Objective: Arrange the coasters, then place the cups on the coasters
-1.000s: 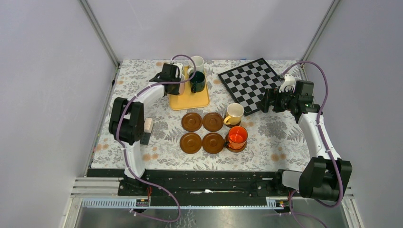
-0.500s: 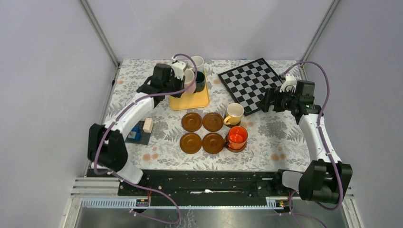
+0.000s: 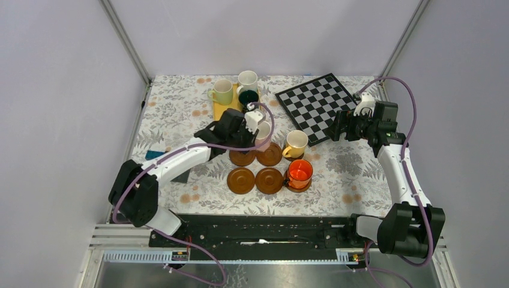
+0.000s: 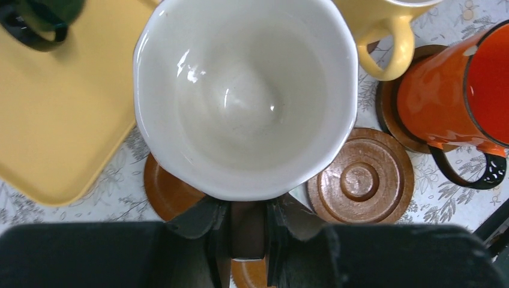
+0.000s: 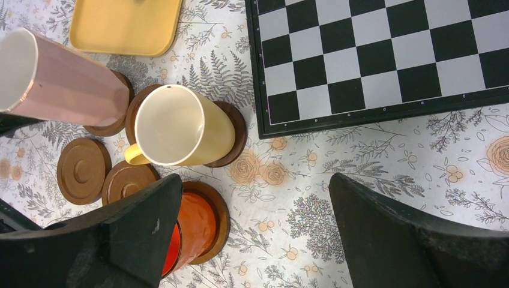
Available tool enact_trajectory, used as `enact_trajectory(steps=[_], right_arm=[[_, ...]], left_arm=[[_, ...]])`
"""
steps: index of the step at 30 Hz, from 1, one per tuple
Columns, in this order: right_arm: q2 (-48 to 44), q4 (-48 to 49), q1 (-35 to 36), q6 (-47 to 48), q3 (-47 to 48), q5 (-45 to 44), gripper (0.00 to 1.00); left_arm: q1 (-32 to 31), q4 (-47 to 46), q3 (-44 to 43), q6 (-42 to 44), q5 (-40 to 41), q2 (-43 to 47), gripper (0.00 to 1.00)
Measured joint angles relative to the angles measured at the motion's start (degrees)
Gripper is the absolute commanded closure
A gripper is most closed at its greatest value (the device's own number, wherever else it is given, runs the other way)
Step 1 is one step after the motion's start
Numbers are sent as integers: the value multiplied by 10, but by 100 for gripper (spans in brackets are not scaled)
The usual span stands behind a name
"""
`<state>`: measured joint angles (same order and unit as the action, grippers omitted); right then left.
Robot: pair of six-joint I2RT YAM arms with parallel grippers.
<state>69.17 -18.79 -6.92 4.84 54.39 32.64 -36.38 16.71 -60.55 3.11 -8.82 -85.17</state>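
Note:
The pink cup moves with my left gripper toward the yellow cup (image 3: pixel 295 143) next and comes down onto the back coaster beside it, because that coaster is bare.
My left gripper (image 3: pixel 254 128) is shut on the handle of the pink cup (image 3: pixel 263 138), holding it upright just above the two back coasters (image 3: pixel 269 155). In the left wrist view the cup's pale inside (image 4: pixel 246 96) fills the frame, with coasters (image 4: pixel 360 180) showing below either side. Two more coasters (image 3: pixel 240 180) lie bare in front. The orange cup (image 3: pixel 299 173) and the yellow cup (image 3: pixel 295 143) each stand on a coaster. Pale green (image 3: pixel 223 92), white (image 3: pixel 247 80) and dark green (image 3: pixel 248 97) cups stand at the back. My right gripper (image 3: pixel 339 127) hangs open and empty beside the yellow cup (image 5: pixel 180 126).
A yellow tray (image 3: pixel 227 111) lies behind the coasters under the back cups. A black-and-white checkerboard (image 3: pixel 315 105) lies at the back right. A teal object (image 3: pixel 155 154) shows at the left, mostly behind my left arm.
My left arm has carried the pink cup from the yellow tray forward and right to above the back coasters. The right arm has not moved.

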Motion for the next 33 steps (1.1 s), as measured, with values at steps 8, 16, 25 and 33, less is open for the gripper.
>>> enact_trajectory(steps=[8, 16, 25, 33], right_arm=[[0, 2, 0, 0, -4, 0, 0], [0, 3, 0, 1, -6, 0, 2], [0, 3, 0, 0, -7, 0, 2], [0, 3, 0, 0, -7, 0, 2]], left_arm=[[-59, -37, 4, -1, 22, -28, 100], [-71, -59, 21, -1, 34, -43, 100], [-76, -62, 31, 0, 49, -61, 100], [-76, -77, 31, 1, 52, -69, 100]])
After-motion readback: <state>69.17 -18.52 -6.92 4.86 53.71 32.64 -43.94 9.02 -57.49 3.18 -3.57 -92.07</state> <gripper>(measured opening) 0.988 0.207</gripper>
